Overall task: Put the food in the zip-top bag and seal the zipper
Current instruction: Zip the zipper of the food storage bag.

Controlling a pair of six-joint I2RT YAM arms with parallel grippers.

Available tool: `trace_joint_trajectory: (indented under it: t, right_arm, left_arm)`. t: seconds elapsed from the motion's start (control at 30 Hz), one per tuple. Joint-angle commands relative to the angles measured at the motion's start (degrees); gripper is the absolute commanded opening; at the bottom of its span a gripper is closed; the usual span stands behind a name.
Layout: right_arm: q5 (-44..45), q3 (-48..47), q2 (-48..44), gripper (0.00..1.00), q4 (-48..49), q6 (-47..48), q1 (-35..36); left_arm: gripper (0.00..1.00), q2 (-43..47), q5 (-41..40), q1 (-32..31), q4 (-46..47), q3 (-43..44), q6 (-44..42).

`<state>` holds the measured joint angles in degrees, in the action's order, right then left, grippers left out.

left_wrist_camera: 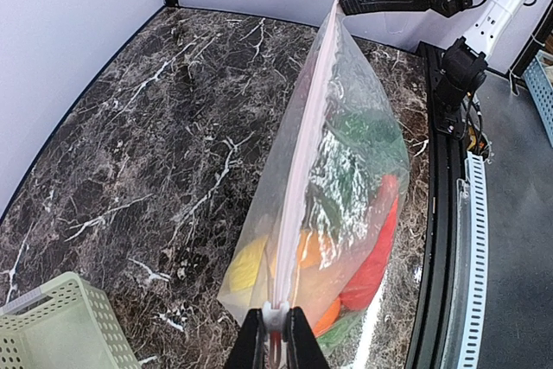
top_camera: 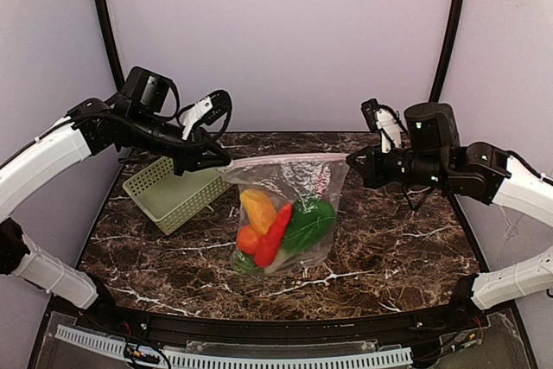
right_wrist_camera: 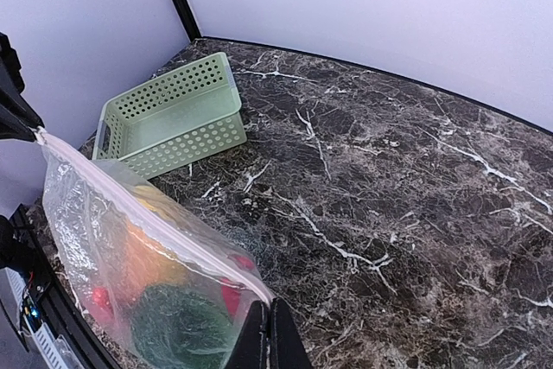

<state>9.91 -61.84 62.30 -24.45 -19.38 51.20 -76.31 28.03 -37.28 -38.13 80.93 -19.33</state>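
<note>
The zipper's end goes down with my left gripper toward the dark marble tabletop below it for release next, since the white tab point(left_wrist_camera: 276, 315) already sits there.
The clear zip-top bag point(top_camera: 321, 181) hangs stretched between my two grippers over the middle of the table. Its zipper point(top_camera: 289, 159) runs straight along the top edge. My left gripper point(top_camera: 226, 164) is shut on the zipper's left end, pinching a small white tab point(left_wrist_camera: 276, 315). At the other end my right gripper point(top_camera: 350, 159) is shut on the bag's corner point(right_wrist_camera: 259, 293). The food sits inside at the bottom: a yellow-orange piece point(top_camera: 257, 207), a red chili point(top_camera: 274, 235), an orange round fruit point(top_camera: 247, 238) and green leafy pieces point(top_camera: 309, 222).
A pale green lattice basket point(top_camera: 173, 192) stands empty at the left, behind the bag and below my left arm. The table's black front rail point(top_camera: 276, 321) runs along the near edge. Dark marble tabletop point(top_camera: 397, 239) lies to the right of the bag.
</note>
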Motion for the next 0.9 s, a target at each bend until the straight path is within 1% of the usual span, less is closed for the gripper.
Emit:
trace_joint_trajectory:
  t: [0.0, 0.4, 0.47, 0.6, 0.7, 0.77, 0.87]
  right_arm:
    - [3.29, 0.58, -1.14, 0.00, -1.73, -1.43, -1.79]
    - [1.86, 0.28, -0.08, 0.00, -1.85, -1.73, -2.42]
    - [1.19, 0.32, 0.66, 0.00, -1.60, -1.86, -2.47]
    - [0.61, -0.01, 2.81, 0.00, -0.87, -2.34, -2.41]
    - [1.53, -0.80, 4.76, 0.00, -0.77, -3.18, -2.51]
    - [2.14, -1.29, 5.99, 0.00, -0.62, -3.81, -2.70]
    - [1.71, -1.50, 8.16, 0.00, -0.07, -5.08, -4.27]
  left_arm:
    - [0.01, 2.79, -0.79, 1.98, -2.44, -1.55, -0.56]
    - [0.01, 2.63, -0.60, 3.79, -0.73, -3.89, 0.45]
    - [0.01, 1.94, 0.82, 3.79, 0.66, -4.80, 1.96]
    - [0.01, -0.25, 1.79, 3.80, 6.40, -6.15, 6.20]
    - [0.01, -2.23, 0.00, 3.80, 9.32, -5.71, 8.91]
    - [0.01, -3.71, -2.55, 3.82, 11.24, -5.05, 10.34]
    - [0.01, -6.27, -5.47, 3.81, 13.98, -3.84, 12.34]
